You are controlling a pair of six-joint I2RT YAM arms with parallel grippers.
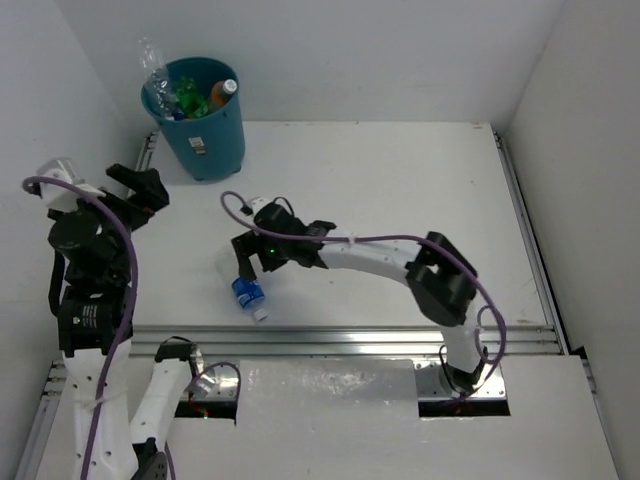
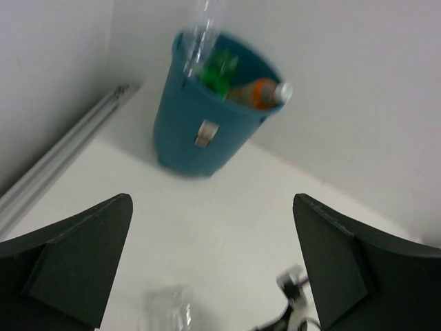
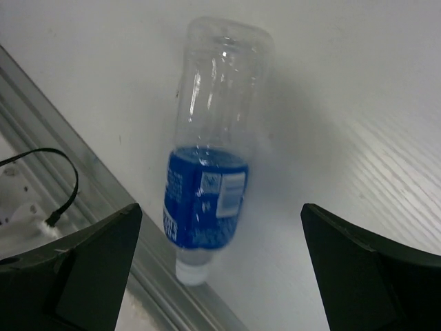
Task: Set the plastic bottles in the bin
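The right gripper lowers and comes back toward the front bar onto the bottle's blue label [image 1: 248, 293] [image 3: 205, 198] next, because the bottle still lies on the table below its spread fingers, with the label nearer the bar.
The teal bin [image 1: 210, 130] stands at the table's back left and holds a green bottle [image 1: 190, 98], an orange bottle [image 1: 222, 95] and a clear bottle [image 1: 152, 62] that sticks out over the rim. A clear bottle with a blue label [image 1: 250, 296] lies on the table by the front rail, with its white cap toward the rail. My right gripper [image 1: 247, 264] is open just above it, and the bottle [image 3: 207, 172] lies between the spread fingers. My left gripper [image 1: 143, 186] is open and empty and faces the bin [image 2: 200, 131] from the left.
A metal rail [image 1: 400, 335] runs along the table's front edge, right beside the labelled bottle's cap. Another rail [image 2: 55, 172] runs along the left wall. A blurred clear shape [image 2: 165, 310] lies on the table below my left gripper; I cannot tell what it is.
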